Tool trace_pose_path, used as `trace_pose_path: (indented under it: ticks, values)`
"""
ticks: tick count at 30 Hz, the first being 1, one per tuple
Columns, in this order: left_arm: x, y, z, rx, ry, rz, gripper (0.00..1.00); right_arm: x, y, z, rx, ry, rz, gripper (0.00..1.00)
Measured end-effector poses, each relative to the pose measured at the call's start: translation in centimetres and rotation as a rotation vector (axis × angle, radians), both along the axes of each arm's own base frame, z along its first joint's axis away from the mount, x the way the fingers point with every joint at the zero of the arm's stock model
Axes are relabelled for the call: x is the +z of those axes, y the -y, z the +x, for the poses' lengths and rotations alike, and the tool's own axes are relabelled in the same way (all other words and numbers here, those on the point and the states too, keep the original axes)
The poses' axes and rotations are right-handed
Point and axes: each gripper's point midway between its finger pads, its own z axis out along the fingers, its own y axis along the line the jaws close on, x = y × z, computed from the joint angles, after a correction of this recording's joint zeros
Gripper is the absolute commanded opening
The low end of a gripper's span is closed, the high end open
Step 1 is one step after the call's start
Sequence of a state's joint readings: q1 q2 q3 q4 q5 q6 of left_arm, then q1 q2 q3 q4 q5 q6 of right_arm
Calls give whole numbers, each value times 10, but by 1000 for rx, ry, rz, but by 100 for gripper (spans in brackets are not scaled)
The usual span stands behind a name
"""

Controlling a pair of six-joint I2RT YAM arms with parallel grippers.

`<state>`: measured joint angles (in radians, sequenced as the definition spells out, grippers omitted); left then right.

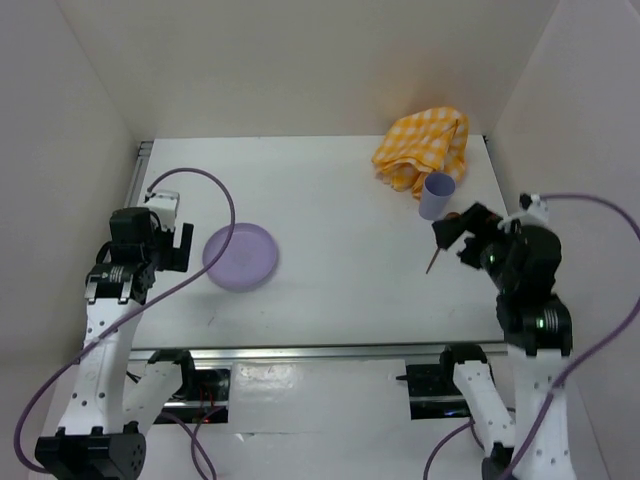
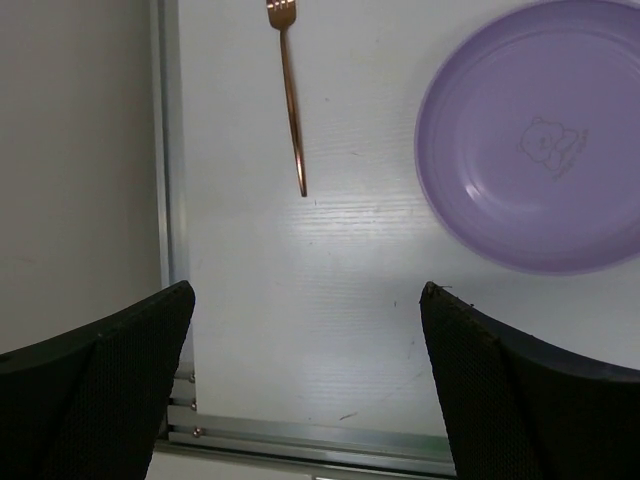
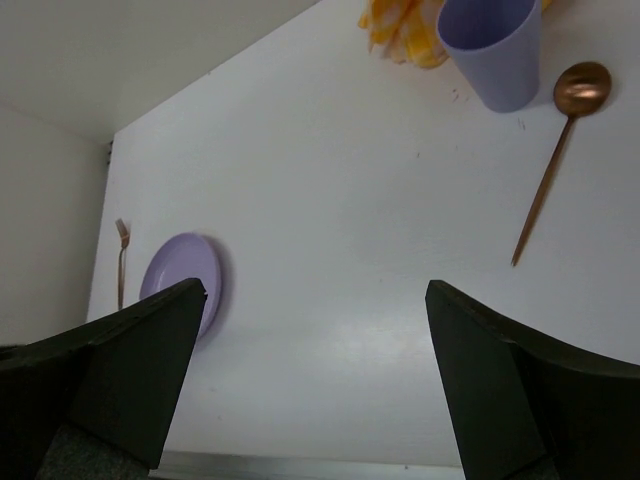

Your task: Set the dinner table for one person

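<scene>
I need to move my right gripper outward past the purple cup next, then lower it to the folds of the checked cloth behind the cup. The crumpled cloth bunches up there.
The dinner table (image 1: 340, 300) is a white top with metal rails. A purple plate (image 1: 240, 257) lies at its left, also seen in the left wrist view (image 2: 530, 140). A copper fork (image 2: 291, 95) lies left of the plate, with its tines pointing away. At the right stand a purple cup (image 1: 437, 196) and a copper spoon (image 3: 548, 180) beside it. My left gripper (image 1: 172, 248) hovers open left of the plate, over bare table (image 2: 306, 300). My right gripper (image 1: 458, 238) hangs open near the spoon, empty (image 3: 315, 290).
A crumpled yellow-and-white checked cloth (image 1: 420, 150) lies at the back right, just behind the cup. White walls close in the table on three sides. A metal rail (image 2: 300, 435) runs along the near edge.
</scene>
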<state>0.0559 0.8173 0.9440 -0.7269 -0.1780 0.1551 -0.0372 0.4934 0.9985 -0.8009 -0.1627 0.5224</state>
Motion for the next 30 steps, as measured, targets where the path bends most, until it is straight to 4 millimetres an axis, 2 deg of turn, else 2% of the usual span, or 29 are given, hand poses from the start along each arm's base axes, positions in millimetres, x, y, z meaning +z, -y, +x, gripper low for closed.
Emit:
trace_pose_path:
  ticks: [2, 4, 6, 8, 9, 14, 18, 21, 25, 27, 28, 29, 30]
  values:
    - [-3, 3, 4, -16, -18, -14, 100, 11, 5, 31, -21, -34, -8, 100]
    - [-8, 7, 10, -33, -56, -33, 100, 21, 14, 73, -56, -76, -28, 100]
    - [-9, 11, 19, -49, -97, -54, 100, 32, 24, 117, -94, -92, -60, 100]
    - [-7, 14, 30, -62, -119, -69, 100, 34, 36, 169, -137, -103, -98, 100]
    - [-3, 16, 39, -75, -128, -82, 100, 28, 47, 207, -173, -117, -132, 100]
    - [5, 21, 54, -101, -130, -103, 100, -12, 73, 301, -262, -184, -227, 100]
    - [2, 22, 60, -106, -144, -106, 100, -44, 86, 369, -296, -203, -278, 100]
    - [-8, 20, 64, -100, -178, -105, 100, -77, 90, 408, -293, -230, -302, 100]
    - [-26, 17, 71, -86, -241, -101, 100, -121, 95, 438, -288, -270, -316, 98]
    - [-35, 16, 74, -78, -272, -96, 100, -143, 95, 442, -276, -302, -320, 90]
    - [-38, 15, 75, -76, -281, -95, 100, -149, 94, 442, -271, -312, -321, 83]
    - [-40, 14, 77, -73, -289, -93, 100, -155, 95, 443, -266, -317, -324, 74]
    - [-41, 14, 78, -73, -292, -93, 100, -159, 94, 443, -258, -317, -328, 57]
